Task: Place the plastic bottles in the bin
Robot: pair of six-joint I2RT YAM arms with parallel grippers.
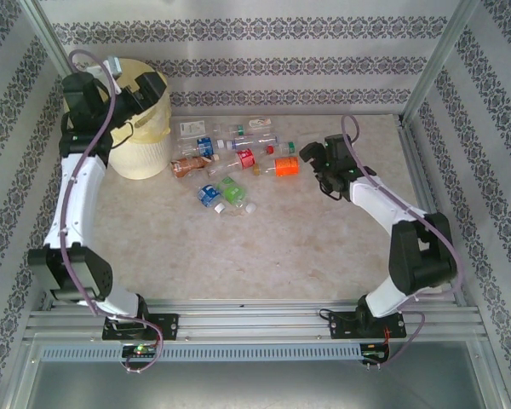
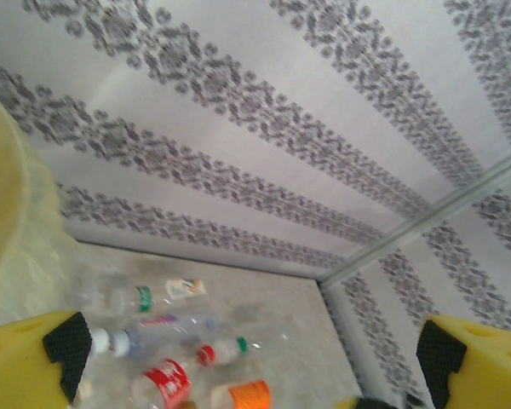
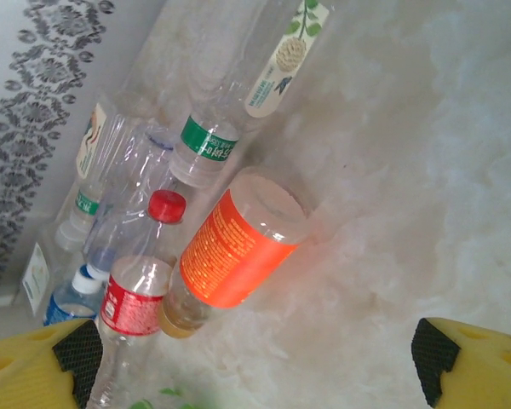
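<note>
My right gripper comes down toward the heap next, onto the base end of the orange-labelled bottle, because that end faces the open tabletop, clear of other bottles.
Several small clear plastic bottles (image 1: 230,162) lie in a loose heap at the middle back of the table. The cream bin (image 1: 145,141) with its yellow liner stands at the back left. My left gripper (image 1: 146,89) hovers over the bin's rim, open with nothing between its fingers; in the left wrist view the gripper (image 2: 251,354) looks past the bin's liner (image 2: 4,213) toward the bottles (image 2: 166,379). My right gripper (image 1: 310,153) is open just right of the orange-labelled bottle (image 1: 285,166). In the right wrist view that gripper (image 3: 255,358) stands over bare table below the orange-labelled bottle (image 3: 238,243).
Patterned walls and metal frame posts (image 1: 430,64) close in the table at the back and sides. A red-labelled bottle (image 3: 132,298) and a green-labelled one (image 3: 209,141) lie against the orange one. Bare tabletop (image 1: 238,256) stretches in front of the heap.
</note>
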